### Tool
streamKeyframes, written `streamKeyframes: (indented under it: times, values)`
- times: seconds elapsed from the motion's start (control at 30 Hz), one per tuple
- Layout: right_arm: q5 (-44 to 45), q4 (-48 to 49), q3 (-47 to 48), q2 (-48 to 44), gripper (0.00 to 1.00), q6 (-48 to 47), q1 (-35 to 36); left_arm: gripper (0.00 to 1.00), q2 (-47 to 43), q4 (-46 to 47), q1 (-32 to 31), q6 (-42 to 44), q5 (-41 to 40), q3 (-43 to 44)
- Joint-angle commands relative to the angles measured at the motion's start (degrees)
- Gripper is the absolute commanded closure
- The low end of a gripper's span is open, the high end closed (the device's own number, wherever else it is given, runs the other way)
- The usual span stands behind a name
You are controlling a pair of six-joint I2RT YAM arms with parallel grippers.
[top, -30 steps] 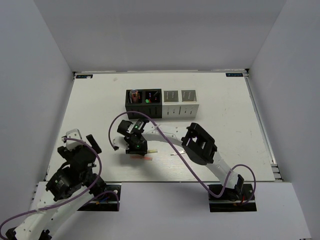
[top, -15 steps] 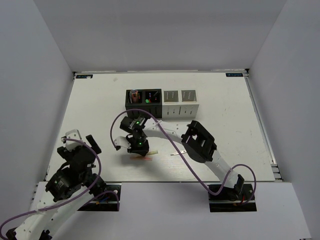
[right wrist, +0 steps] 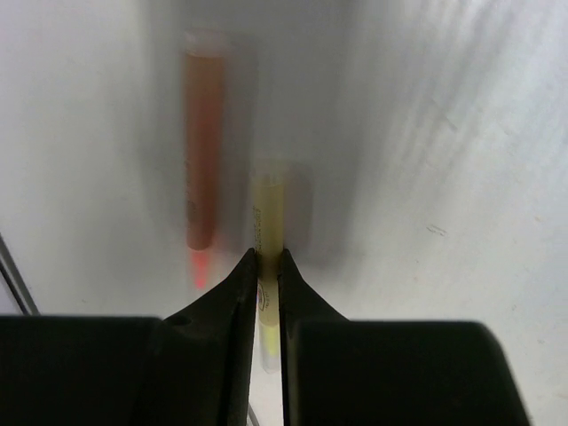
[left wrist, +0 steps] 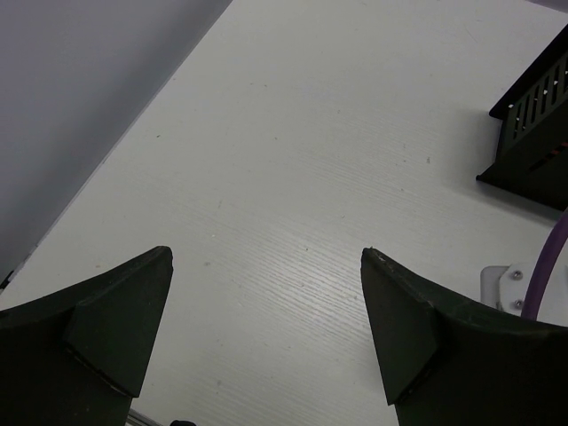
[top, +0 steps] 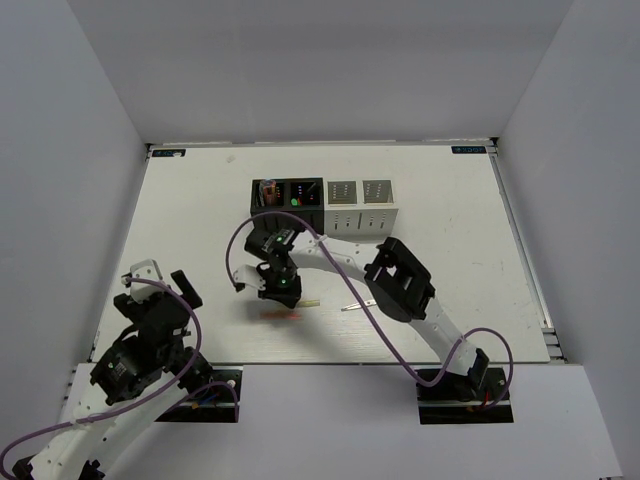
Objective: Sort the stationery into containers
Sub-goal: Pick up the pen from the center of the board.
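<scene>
Next, my right gripper needs to move up and carry the yellow stick point(right wrist: 268, 222) outward over the white box beside the black ones to release it, because that box looks empty.
My right gripper point(top: 283, 293) is shut on a thin yellow stick point(right wrist: 268, 222), which pokes out ahead of the fingertips point(right wrist: 247, 275) just above the table. A thin pink stick point(right wrist: 201, 191) lies on the table beside it, to its left in the right wrist view; it also shows in the top view point(top: 279, 315). The row of four joined boxes point(top: 325, 207) stands behind: two black ones on the left hold stationery, two white ones on the right. My left gripper point(left wrist: 266, 266) is open and empty over bare table at the near left.
A small thin item point(top: 356, 306) lies on the table right of the right gripper. A corner of a black box point(left wrist: 532, 133) shows at the right edge of the left wrist view. White walls enclose the table on three sides.
My right gripper has shifted a little right and toward the boxes and turned. The pink stick now lies apart from it on the table. The left arm has not moved.
</scene>
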Motion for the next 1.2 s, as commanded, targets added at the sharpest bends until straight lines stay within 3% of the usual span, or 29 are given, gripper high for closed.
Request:
streamKeyframes:
  times: [0.0,0.8,1.17]
  values:
    - [7.24,1.44,-2.41,2.39,1.00,1.50,-2.99,0.03,-0.05,0.61,-0.12,0.18,0.22,-0.38]
    - [2.69,8.04,-6.55,-18.09,1.00,6.42,-10.73,0.02,0.13,2.36,0.06,1.76,1.89,-0.99]
    - [7.96,17.62,-6.99,-27.58,1.00,7.56,-16.97,0.02,0.39,2.72,-0.03,2.11,2.15,-1.08]
